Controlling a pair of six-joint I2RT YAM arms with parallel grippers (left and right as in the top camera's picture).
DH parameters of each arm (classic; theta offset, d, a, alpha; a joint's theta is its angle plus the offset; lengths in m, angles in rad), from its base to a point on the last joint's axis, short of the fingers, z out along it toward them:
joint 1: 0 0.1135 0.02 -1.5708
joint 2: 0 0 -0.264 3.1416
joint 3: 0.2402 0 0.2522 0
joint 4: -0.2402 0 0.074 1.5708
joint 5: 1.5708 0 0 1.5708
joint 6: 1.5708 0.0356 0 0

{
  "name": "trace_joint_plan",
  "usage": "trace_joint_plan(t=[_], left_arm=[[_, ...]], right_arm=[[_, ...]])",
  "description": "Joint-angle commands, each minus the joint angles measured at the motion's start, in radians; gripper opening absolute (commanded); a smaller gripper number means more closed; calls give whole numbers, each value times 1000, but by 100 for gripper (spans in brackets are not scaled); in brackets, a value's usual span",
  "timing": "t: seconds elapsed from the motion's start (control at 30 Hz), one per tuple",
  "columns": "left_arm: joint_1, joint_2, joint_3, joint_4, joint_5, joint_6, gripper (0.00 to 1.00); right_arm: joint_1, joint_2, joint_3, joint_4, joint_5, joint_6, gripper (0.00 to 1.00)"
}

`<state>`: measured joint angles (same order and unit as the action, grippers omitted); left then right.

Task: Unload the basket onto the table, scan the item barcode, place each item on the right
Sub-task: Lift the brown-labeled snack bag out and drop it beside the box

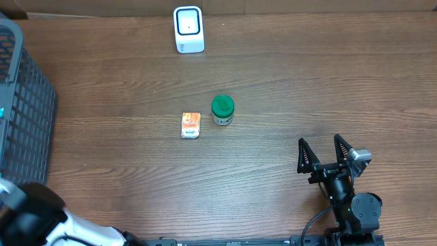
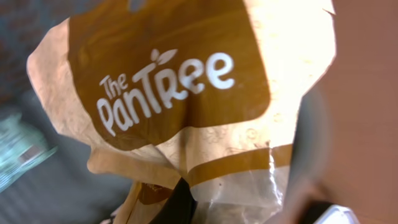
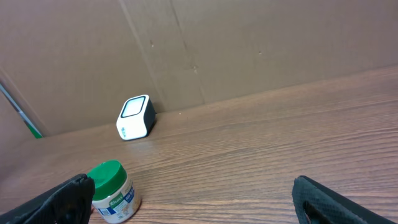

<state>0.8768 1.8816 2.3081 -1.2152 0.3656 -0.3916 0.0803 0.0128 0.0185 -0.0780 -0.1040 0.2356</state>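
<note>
My left gripper holds the bag and will next carry it outward and across from the mesh basket, then down beside the orange packet, because the table is clear there.
A tan and brown plastic bag (image 2: 168,81) printed "The PanTree" fills the left wrist view. Its crumpled lower edge runs into my left gripper (image 2: 186,208), which is shut on the bag; only one dark finger shows. The overhead view shows just the left arm (image 1: 37,219) at the bottom left corner, with the bag hidden. The white scanner (image 1: 188,29) (image 3: 135,117) stands at the table's far edge. My right gripper (image 1: 326,152) (image 3: 196,199) hovers open and empty at the front right, facing the scanner.
A green-lidded jar (image 1: 222,109) (image 3: 112,191) and a small orange packet (image 1: 190,125) sit mid-table. A dark mesh basket (image 1: 20,116) occupies the left edge. A cardboard wall (image 3: 217,43) rises behind the scanner.
</note>
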Motion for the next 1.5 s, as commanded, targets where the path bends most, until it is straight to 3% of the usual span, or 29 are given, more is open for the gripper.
trace_joint_plan(t=[0.0, 0.23, 0.43, 0.6, 0.77, 1.03, 1.23, 1.3, 1.37, 1.47], left_arm=[[-15, -140, 54, 0, 188, -39, 4], [-184, -252, 53, -131, 179, 86, 4], [-531, -214, 3, -266, -97, 211, 5], [-785, -129, -154, -360, -337, 212, 4], [-932, -42, -390, -262, -475, 212, 4], [-1038, 14, -710, 59, -480, 316, 5], [-1064, 14, -833, 208, -472, 404, 5], [-1071, 14, -853, 251, -470, 415, 11], [-1077, 14, -867, 294, -465, 414, 33], [-1081, 14, -873, 338, -400, 414, 56]], right_arm=[[5, -10, -11, 5, -2, 2, 100], [5, -10, -10, 5, -2, 2, 100], [5, -10, -10, 5, -2, 2, 100], [5, -10, -10, 5, -2, 2, 100], [5, -10, -11, 5, -2, 2, 100], [5, -10, -10, 5, -2, 2, 100], [5, -10, -11, 5, -2, 2, 100], [5, -10, -10, 5, -2, 2, 100], [5, -10, -11, 5, -2, 2, 100], [5, -10, -10, 5, -2, 2, 100]])
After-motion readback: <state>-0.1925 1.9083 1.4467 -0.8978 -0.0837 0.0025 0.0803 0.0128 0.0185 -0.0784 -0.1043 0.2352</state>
